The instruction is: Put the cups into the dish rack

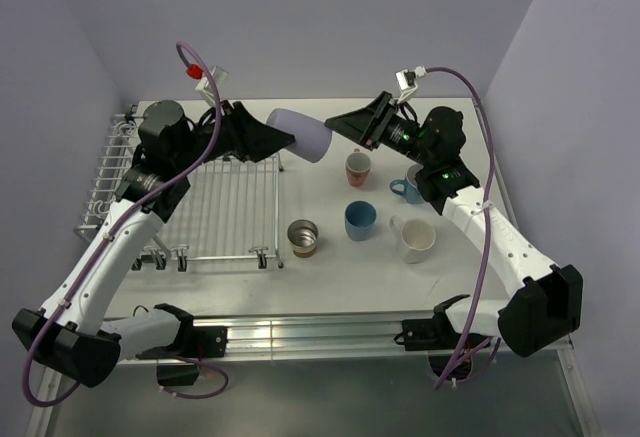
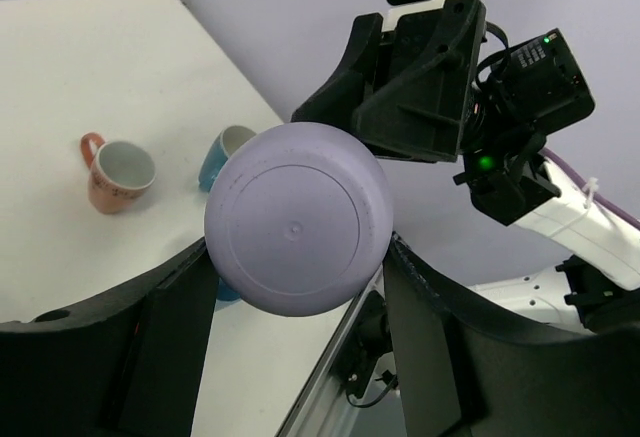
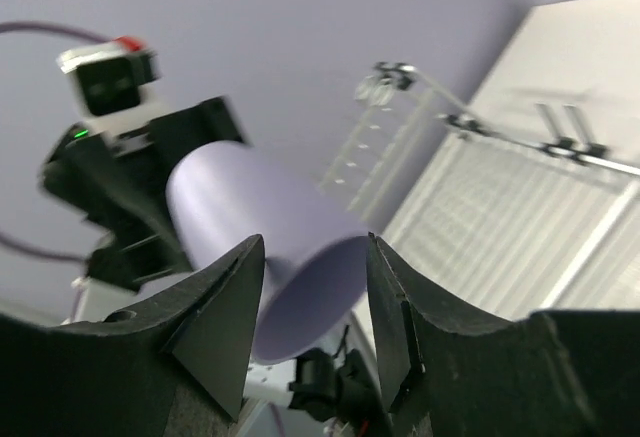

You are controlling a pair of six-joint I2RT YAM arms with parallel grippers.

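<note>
The rack's wires are below my left gripper once it goes to the left in the top view, so it will go that way next, turn downward and lower to release.
My left gripper (image 1: pixel 283 141) is shut on the lavender cup (image 1: pixel 303 134) and holds it on its side in the air, past the right edge of the dish rack (image 1: pixel 215 197). In the left wrist view the cup's base (image 2: pixel 297 217) sits between my fingers (image 2: pixel 150 337). My right gripper (image 1: pixel 345 129) is open, its jaws spread at the cup's open end (image 3: pixel 300 267), not gripping. On the table are the salmon-pink cup (image 1: pixel 358 167), light blue mug (image 1: pixel 409 187), mid-blue cup (image 1: pixel 360 220), cream-white mug (image 1: pixel 415 239) and steel cup (image 1: pixel 303 237).
The rack lies at the table's left side, with upright loops along its left edge (image 1: pixel 105 172); it also shows in the right wrist view (image 3: pixel 520 207). The table's near edge is a metal rail (image 1: pixel 300 332). Purple walls close in the back and sides.
</note>
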